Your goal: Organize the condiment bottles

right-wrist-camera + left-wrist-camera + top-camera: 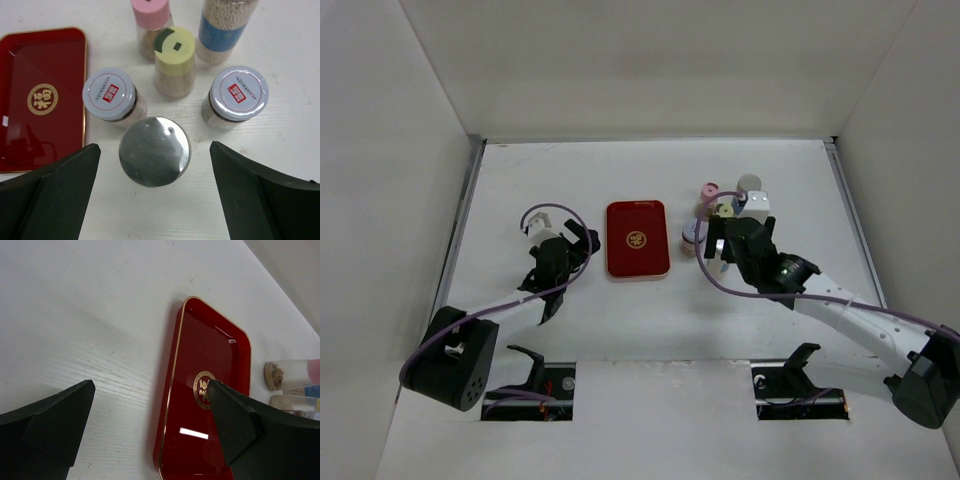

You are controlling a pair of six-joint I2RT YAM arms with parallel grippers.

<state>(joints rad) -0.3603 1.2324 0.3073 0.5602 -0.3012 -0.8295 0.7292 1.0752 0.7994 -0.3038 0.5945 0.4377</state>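
I need to lower my right gripper with its open fingers on both sides of the silver-capped bottle (718,263) (155,151) and close them on it, because it stands below my gripper, between my fingers.
Six condiment bottles stand in a cluster right of the red tray (638,238). In the right wrist view I see the silver cap (155,151), two white caps with red marks (109,94) (238,93), the yellow cap (174,45), the pink cap (150,11) and the blue-banded bottle (222,25). My right gripper (154,150) is open above the cluster, its jaws on either side of the silver-capped bottle and clear of it. My left gripper (151,385) is open and empty over the table at the tray's left edge (172,390).
The tray is empty and has a gold emblem (41,98). White walls enclose the table on the left, the back and the right. In the left wrist view, the bottles (295,375) show beyond the tray's far side.
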